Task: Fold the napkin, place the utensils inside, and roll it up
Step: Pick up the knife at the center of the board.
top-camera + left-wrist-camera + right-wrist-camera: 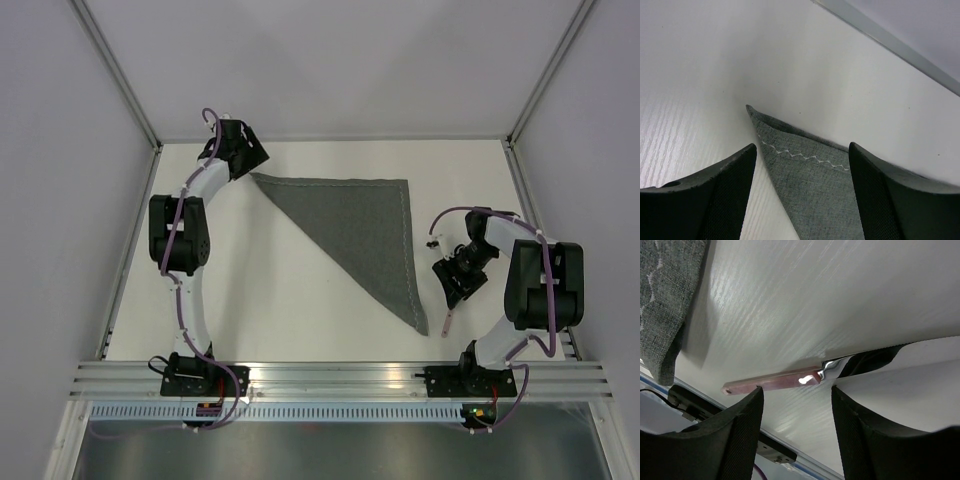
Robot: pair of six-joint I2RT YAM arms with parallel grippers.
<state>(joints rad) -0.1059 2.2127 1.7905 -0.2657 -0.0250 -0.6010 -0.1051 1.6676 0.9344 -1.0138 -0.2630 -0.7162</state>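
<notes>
I should move my right gripper farther outward before I close it on the knife handle (450,314) (811,378), because the handle still lies crosswise to the gripper's open fingers.
The dark grey napkin (365,225) lies folded into a triangle on the white table, one corner at the far left, one at the far right and one pointing to the near edge. My left gripper (250,160) is open over the far-left corner. In the left wrist view that corner of the napkin (810,190), with its pale zigzag stitching, sits between the spread fingers of the gripper (801,147), untouched. A knife (447,322) with a pinkish handle lies right of the napkin. My right gripper (796,390) is open just short of the knife (775,382), holding nothing.
An aluminium rail (340,378) runs along the near table edge, just beyond the knife's handle end. Pale walls and metal frame posts (120,75) close in the far, left and right sides. The napkin's near corner (665,305) lies left of the right gripper.
</notes>
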